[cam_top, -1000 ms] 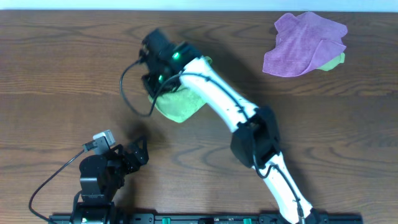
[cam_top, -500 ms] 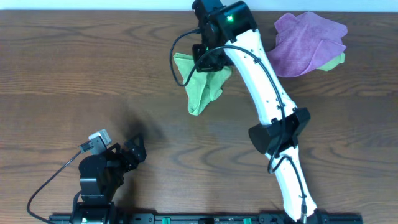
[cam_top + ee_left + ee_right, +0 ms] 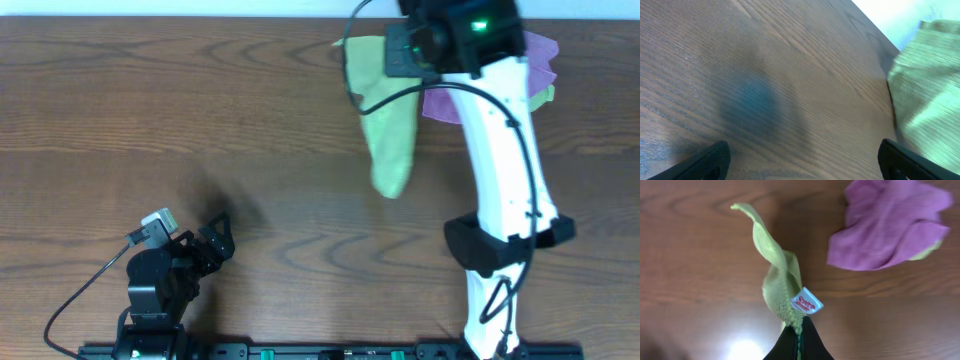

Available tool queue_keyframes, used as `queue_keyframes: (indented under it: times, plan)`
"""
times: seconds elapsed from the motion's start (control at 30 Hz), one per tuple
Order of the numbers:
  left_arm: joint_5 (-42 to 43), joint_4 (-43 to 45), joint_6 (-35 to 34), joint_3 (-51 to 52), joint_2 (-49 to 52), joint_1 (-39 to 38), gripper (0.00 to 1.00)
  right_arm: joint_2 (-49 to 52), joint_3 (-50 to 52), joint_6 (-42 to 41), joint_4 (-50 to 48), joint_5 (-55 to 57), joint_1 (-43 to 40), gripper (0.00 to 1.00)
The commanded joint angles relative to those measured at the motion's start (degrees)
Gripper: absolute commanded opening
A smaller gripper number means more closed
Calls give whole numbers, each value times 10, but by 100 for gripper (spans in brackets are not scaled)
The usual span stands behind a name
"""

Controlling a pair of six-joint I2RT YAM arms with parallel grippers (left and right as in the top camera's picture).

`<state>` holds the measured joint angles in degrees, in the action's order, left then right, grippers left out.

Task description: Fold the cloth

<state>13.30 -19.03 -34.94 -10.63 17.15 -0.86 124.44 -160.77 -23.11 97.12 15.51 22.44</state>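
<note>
I should swing my right gripper down and to the left in the overhead view and release the cloth over bare wood, since the purple cloth crowds the other side of the table.
The lime-green cloth [image 3: 388,120] hangs lifted off the table near the far edge, right of centre, draping down from my right gripper [image 3: 420,45]. In the right wrist view the cloth [image 3: 775,275] dangles as a twisted strip with a white label [image 3: 806,302], its stitched edge pinched between my shut right gripper [image 3: 798,330]. The cloth [image 3: 930,80] also shows at the right edge of the left wrist view. My left gripper [image 3: 215,245] rests near the front left of the table, its fingers [image 3: 710,160] spread wide over bare wood, holding nothing.
A crumpled purple cloth [image 3: 500,85] lies at the far right, partly under the right arm, with a pale yellow-green scrap [image 3: 543,96] peeking from it. The purple cloth [image 3: 890,222] is just right of the hanging cloth in the right wrist view.
My right gripper has carried the green cloth up and to the right, from the table's centre-left toward the far edge beside the purple cloth. The cloth now hangs stretched. The left arm stayed put.
</note>
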Motion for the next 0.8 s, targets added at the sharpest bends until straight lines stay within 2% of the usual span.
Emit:
queue_keyframes:
  times: [0.0,0.13,0.43,0.77]
  plan:
    - [-3,3,-5,-16,1,-1,95,-5,-7,-10,2,31,-20,1]
    - [-4,3,-4,-16,1,-1,95,-4,0,-2,1,29,-30,1]
    - [-26,5,-4,-16,1,-1,95,16,7,26,-78,-103,3,1]
    - [-47,16,-4,-16,1,-1,95,150,8,26,-148,-195,107,1]
